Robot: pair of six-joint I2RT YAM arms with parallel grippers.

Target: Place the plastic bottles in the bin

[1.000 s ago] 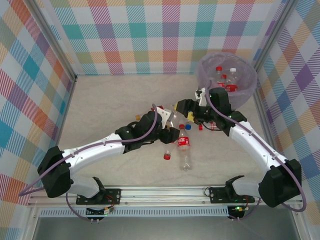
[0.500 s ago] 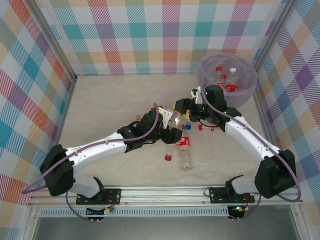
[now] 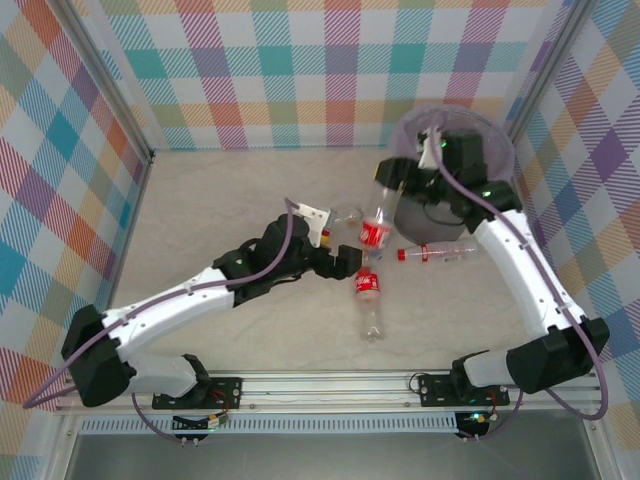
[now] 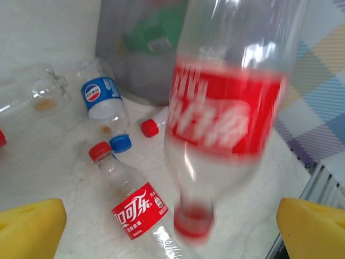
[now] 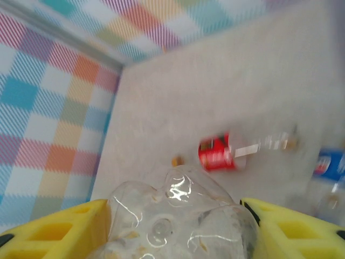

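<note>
My right gripper swings outward and over the bin's opening [image 3: 452,150] next and releases the clear bottle there, because the bottle still hangs beside the bin.
My right gripper [image 3: 392,186] is shut on the base of a clear red-labelled plastic bottle [image 3: 376,232], which hangs cap down beside the bin [image 3: 502,158]. In the right wrist view both yellow fingers [image 5: 59,229] press on that bottle's clear base [image 5: 178,221]. My left gripper [image 3: 345,258] is open just left of the hanging bottle [image 4: 226,118], its yellow fingertips [image 4: 27,229] wide apart and off it. Other bottles lie on the table: a red-labelled one [image 3: 368,298], one with a red cap [image 3: 440,252], a blue-labelled one [image 4: 102,97].
A clear red-labelled bottle [image 3: 347,213] lies behind my left gripper. The grey bin wall [image 4: 135,65] shows a green bottle through it. My right arm reaches over the bin's mouth. Checked walls close the table on three sides, and the rail runs along the front edge.
The bottle passed from my left gripper to my right. The right gripper closed on it and rose toward the bin. My left gripper opened wide and drew back.
</note>
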